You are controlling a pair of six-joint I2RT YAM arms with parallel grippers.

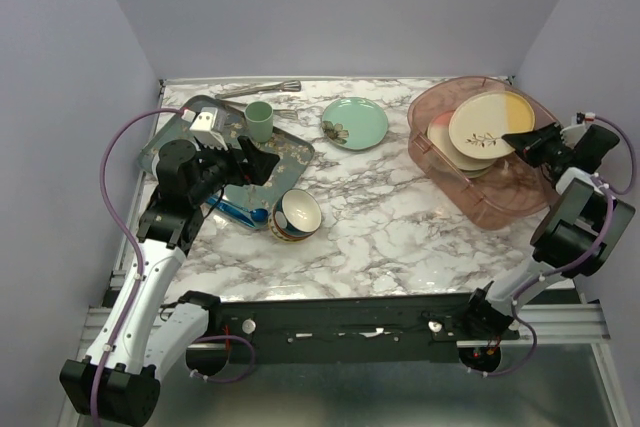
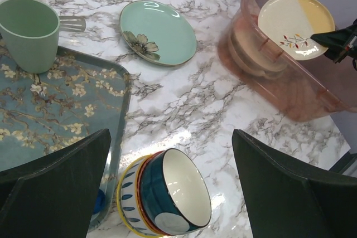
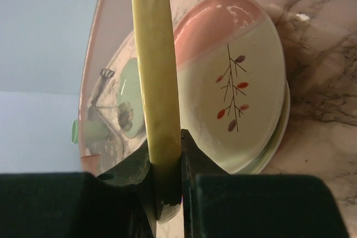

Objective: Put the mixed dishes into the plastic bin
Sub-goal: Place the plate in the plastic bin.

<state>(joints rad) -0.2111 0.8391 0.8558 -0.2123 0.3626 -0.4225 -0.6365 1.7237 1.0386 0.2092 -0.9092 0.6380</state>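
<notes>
The yellow-and-cream plate I am holding still hangs above the pink-and-cream plate. My right gripper needs to move down and to the left in the top view next, toward that lower plate.
The plastic bin stands at the right of the marble table. My right gripper is shut on the rim of the yellow-and-cream plate, holding it tilted over the bin; in the right wrist view the plate's edge sits between the jaws. Under it in the bin lies the pink-and-cream plate. The mint green plate lies flat at the table's middle back. The blue-yellow bowl lies tipped on its side by the tray. My left gripper hangs open over the tray.
A dark-green floral tray at the left carries a mint cup. Metal tongs lie at the back edge. A blue spoon lies by the tray's near corner. Walls close in on three sides.
</notes>
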